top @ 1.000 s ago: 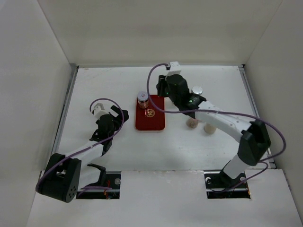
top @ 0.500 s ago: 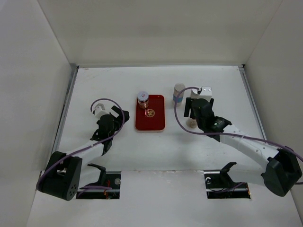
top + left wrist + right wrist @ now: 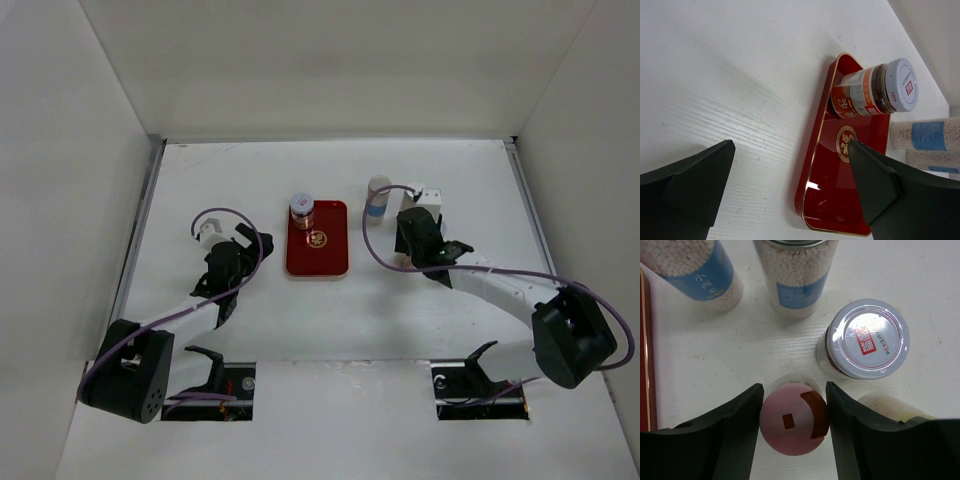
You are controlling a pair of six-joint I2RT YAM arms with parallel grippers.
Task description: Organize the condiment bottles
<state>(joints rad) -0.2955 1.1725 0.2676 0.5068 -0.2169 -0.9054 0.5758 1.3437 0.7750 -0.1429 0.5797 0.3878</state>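
Note:
I will raise my right gripper next and move it over the tray's rim. I will then lower it to the tray's bare bottom by its purple-lidded jar (image 3: 302,246), left of my gripper in the top view, and let go.
My right gripper (image 3: 794,390) is shut on the pink-lidded jar (image 3: 794,427), which stands on the table; in the top view this gripper (image 3: 405,255) hides it. Two tall blue-labelled jars (image 3: 700,270) (image 3: 800,280) stand just beyond. A purple-lidded jar (image 3: 867,340) and the cream-yellow jar (image 3: 890,407) are on the right. Another purple-lidded jar (image 3: 302,208) (image 3: 872,92) stands at the far end of the red tray (image 3: 318,258) (image 3: 850,200). My left gripper (image 3: 250,243) (image 3: 790,147) is open and empty, left of the tray.
White walls close in the table on the left, right and back. The tray's edge (image 3: 644,365) lies close to the left of the jar cluster. One blue-labelled jar (image 3: 378,195) stands clear of the right arm in the top view.
My right arm pulled back from above the tray to the jar cluster and settled over the pink-lidded jar. The left arm has not moved.

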